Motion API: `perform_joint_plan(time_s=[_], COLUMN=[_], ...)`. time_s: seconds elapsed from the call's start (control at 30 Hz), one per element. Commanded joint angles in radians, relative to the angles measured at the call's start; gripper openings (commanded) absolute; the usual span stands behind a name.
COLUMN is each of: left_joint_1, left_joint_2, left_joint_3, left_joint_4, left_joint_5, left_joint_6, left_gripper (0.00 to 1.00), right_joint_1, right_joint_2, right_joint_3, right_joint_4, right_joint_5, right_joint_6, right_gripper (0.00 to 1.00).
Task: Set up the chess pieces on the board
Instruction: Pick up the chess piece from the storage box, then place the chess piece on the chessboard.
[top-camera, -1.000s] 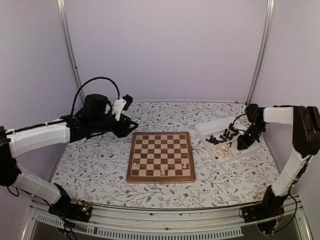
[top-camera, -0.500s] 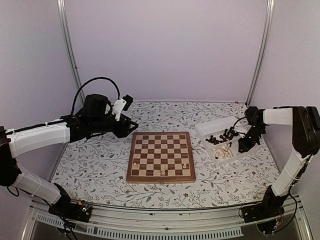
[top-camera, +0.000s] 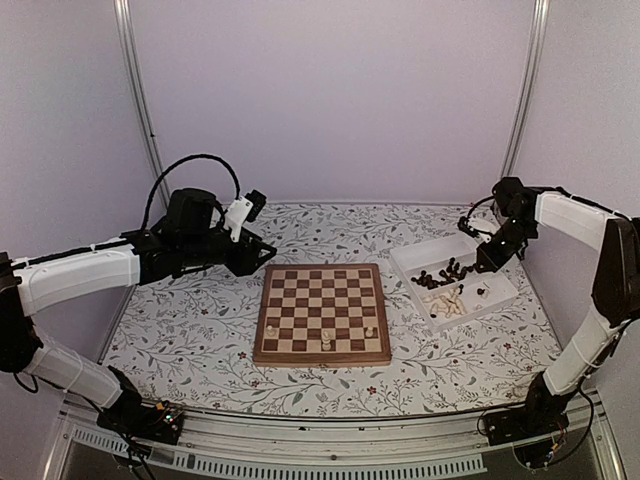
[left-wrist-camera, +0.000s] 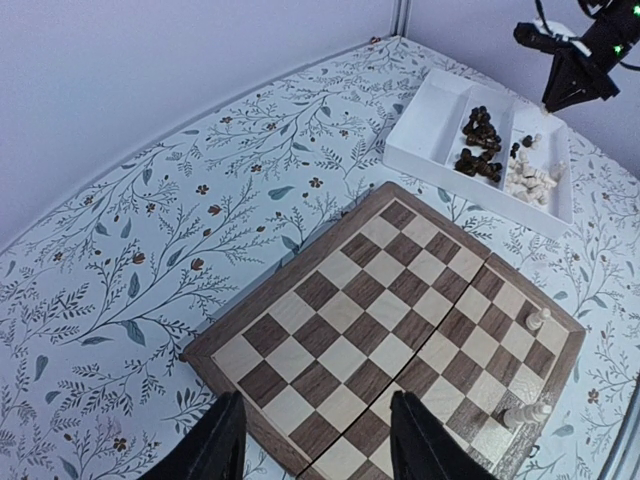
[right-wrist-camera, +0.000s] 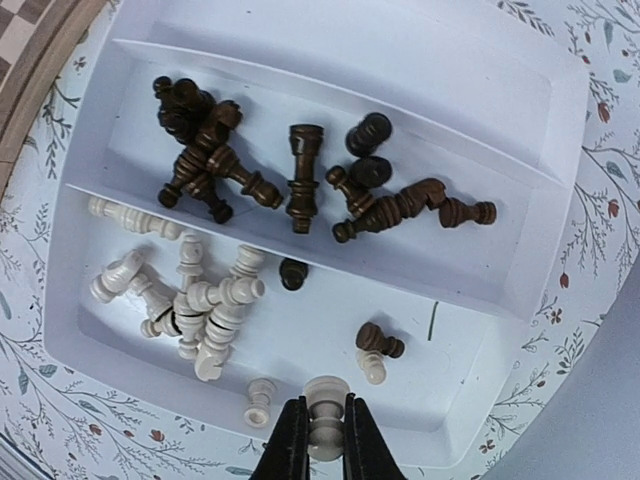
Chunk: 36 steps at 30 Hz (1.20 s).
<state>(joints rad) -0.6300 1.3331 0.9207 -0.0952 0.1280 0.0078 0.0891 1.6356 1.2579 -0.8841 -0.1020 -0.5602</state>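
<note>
The right gripper swings from the tray over the board and lowers there next, since the square beside the cream piece nearest the tray is empty.
The board (top-camera: 320, 275) lies in the middle of the table, with three pale cream chess pieces (top-camera: 325, 340) standing near its front edge. My right gripper (right-wrist-camera: 323, 420) is shut on a cream piece (right-wrist-camera: 326, 385) and holds it above the white tray (right-wrist-camera: 520, 180). In the top view the right gripper (top-camera: 487, 255) hangs over the tray's far side. Several dark pieces (right-wrist-camera: 300, 180) and cream pieces (right-wrist-camera: 190, 290) lie loose in the tray. My left gripper (left-wrist-camera: 316, 400) is open and empty above the board's far left corner (left-wrist-camera: 300, 330); it also shows in the top view (top-camera: 265, 255).
The table has a floral cloth (top-camera: 200, 310). The tray (top-camera: 440, 252) sits right of the board with three long compartments. Two dark pieces (right-wrist-camera: 380, 340) lie among the cream ones. Metal posts (top-camera: 140, 100) and pale walls ring the table.
My right gripper has risen out of the tray's cream compartment with a cream piece and moved toward the back. The left arm has not moved.
</note>
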Motion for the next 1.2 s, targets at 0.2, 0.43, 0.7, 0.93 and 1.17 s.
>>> perform_joint_plan(time_s=[0.2,0.43,0.7,0.93,1.17], left_joint_1=[0.013,0.015,0.019,0.021,0.021], left_joint_2=[-0.01,-0.019,-0.031,-0.031,-0.035], left_joint_3=[0.017,0.016,0.014,0.014,0.014], left_joint_4=[-0.018,-0.022,-0.024,-0.026,-0.027], left_joint_5=[0.002,-0.022,-0.035,-0.023,-0.021], left_joint_6=[0.005,0.009,0.014,0.013,0.012], left_gripper=[0.51,0.51,0.52,0.52,0.52], right_joint_1=[0.314,0.531,0.712,0.781,0.821], right_joint_2=[0.034,0.15,0.249,0.336,0.406], right_joint_3=[0.117,0.235,0.288,0.39,0.45], right_joint_4=[-0.105,-0.162,-0.186,-0.202,-0.201], right_joint_5=[-0.084,-0.094,-0.092,-0.086,-0.103], right_joint_6=[0.005,-0.028,-0.041,-0.041,-0.048], right_gripper=[0.06,0.06,0.06,0.06,0.06])
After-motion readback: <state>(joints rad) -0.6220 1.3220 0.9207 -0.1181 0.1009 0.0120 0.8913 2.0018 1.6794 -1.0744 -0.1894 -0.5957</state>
